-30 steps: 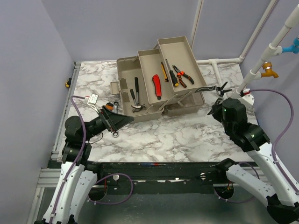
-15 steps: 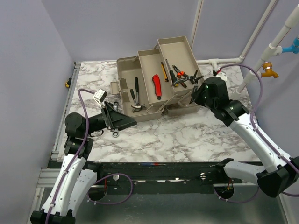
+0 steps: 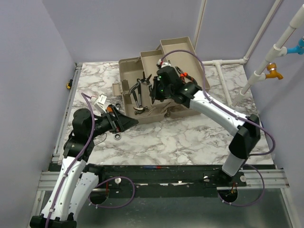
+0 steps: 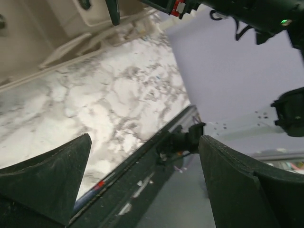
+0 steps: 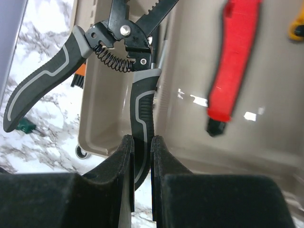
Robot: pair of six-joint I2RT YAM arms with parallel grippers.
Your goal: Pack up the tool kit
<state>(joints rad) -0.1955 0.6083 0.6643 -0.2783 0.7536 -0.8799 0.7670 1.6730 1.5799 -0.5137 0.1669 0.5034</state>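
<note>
I will carry the pliers across, lower them and release them, since the hammer's compartment (image 3: 133,101) (image 5: 113,110) has room and is below my right gripper, to its left in the top view.
The beige toolbox (image 3: 124,64) stands open at the back of the marble table with its trays folded out. My right gripper (image 3: 151,89) reaches over its left compartment and is shut on one handle of black-and-grey pliers (image 3: 141,85), which hang spread open. In the right wrist view the gripper (image 5: 141,142) pinches the pliers' handle (image 5: 142,109) above the box (image 5: 190,118), with the red cutter (image 5: 232,61) in the tray to the right. A hammer (image 3: 137,107) lies in the left compartment. My left gripper (image 3: 129,122) is open and empty in front of the box, well above the table (image 4: 144,140).
A wrench (image 3: 116,136) lies on the table by my left gripper. One end of the wrench (image 3: 114,105) lies left of the box. A yellow tool (image 5: 297,23) sits in the tray. White pipes (image 3: 223,64) run along the back right. The table's front rail (image 4: 142,152) shows in the left wrist view.
My right arm has swung from the table's right side leftward across the toolbox and now holds the pliers over the left compartment. My left arm has shifted only slightly.
</note>
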